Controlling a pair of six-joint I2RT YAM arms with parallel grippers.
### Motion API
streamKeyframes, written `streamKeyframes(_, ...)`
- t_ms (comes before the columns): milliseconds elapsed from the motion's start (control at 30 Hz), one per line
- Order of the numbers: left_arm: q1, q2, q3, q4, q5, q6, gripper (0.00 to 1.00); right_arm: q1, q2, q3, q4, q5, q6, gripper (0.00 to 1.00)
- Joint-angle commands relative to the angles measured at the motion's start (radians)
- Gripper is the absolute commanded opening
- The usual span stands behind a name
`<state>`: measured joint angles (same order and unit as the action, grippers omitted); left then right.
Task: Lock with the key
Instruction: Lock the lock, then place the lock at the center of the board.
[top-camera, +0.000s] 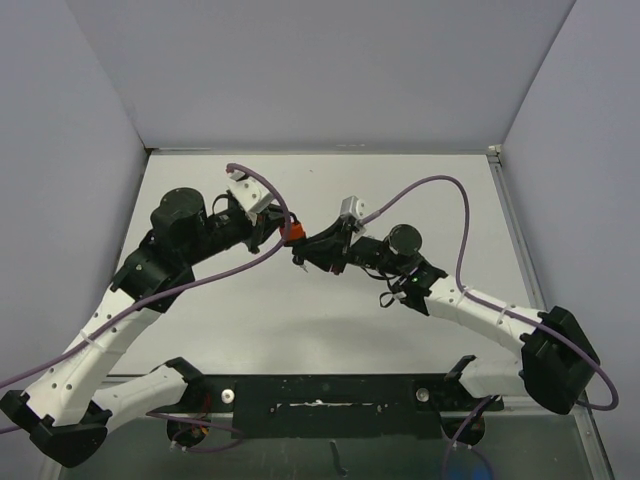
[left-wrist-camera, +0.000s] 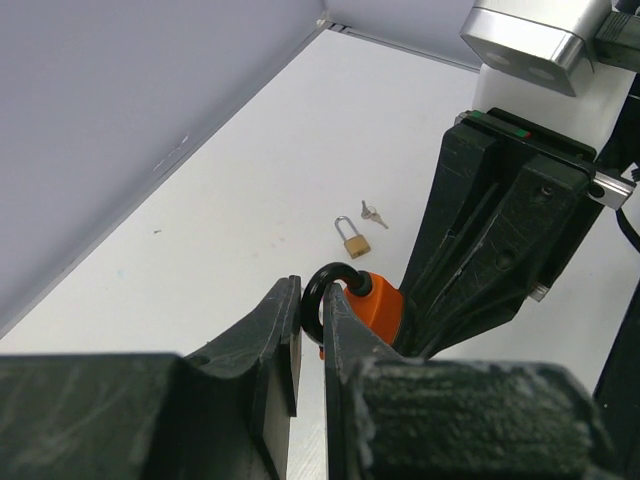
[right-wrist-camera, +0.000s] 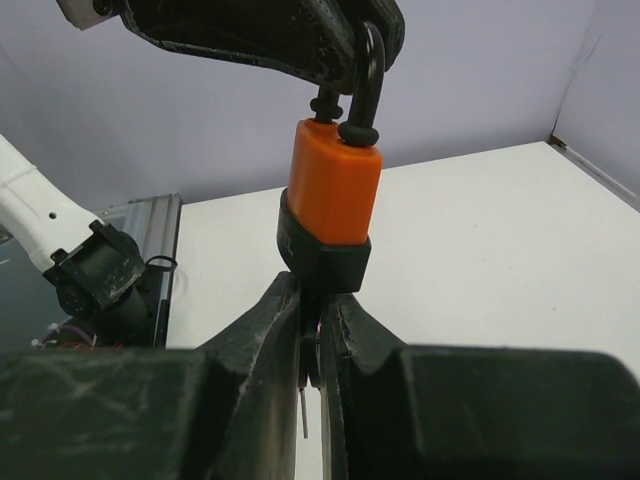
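Observation:
The right gripper draws clear with the key next, as both shackle legs reach the padlock's body, and lowers it for release onto the tabletop below.
An orange padlock (right-wrist-camera: 335, 190) with a black base and black shackle hangs in the air between my two grippers. My left gripper (left-wrist-camera: 312, 290) is shut on the shackle (left-wrist-camera: 325, 285) and holds the lock from above; it also shows in the right wrist view (right-wrist-camera: 340, 40). My right gripper (right-wrist-camera: 318, 295) is shut on the key (right-wrist-camera: 322, 350), whose blade goes up into the lock's base. Both shackle legs reach the orange body. In the top view the lock (top-camera: 291, 232) sits over the table's middle, between the left gripper (top-camera: 278, 226) and the right gripper (top-camera: 305, 250).
A small brass padlock (left-wrist-camera: 352, 240) and a small bunch of keys (left-wrist-camera: 373, 213) lie on the white table (left-wrist-camera: 250, 200) beyond the grippers. Grey walls close the table at the back and both sides. Purple cables loop over both arms.

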<state>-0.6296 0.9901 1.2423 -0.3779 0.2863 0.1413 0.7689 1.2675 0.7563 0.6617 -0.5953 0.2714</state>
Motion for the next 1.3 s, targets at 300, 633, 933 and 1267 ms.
streamKeyframes(300,0.031,-0.052,0.11,0.733,-0.355,0.103,0.0,0.05,0.095,-0.134,-0.183,-0.031,0.014,0.0)
streamKeyframes(633,0.031,-0.061,0.06,0.709,-0.368,0.096,0.0,0.05,0.094,-0.116,-0.212,0.002,0.001,0.0)
streamKeyframes(933,0.045,-0.027,0.002,0.383,-0.374,0.054,0.0,0.004,0.018,-0.031,-0.365,0.35,-0.017,0.0)
streamKeyframes(1267,0.466,0.074,-0.136,0.242,0.127,-0.253,0.0,-0.047,0.114,0.121,-0.389,0.36,-0.03,0.0)
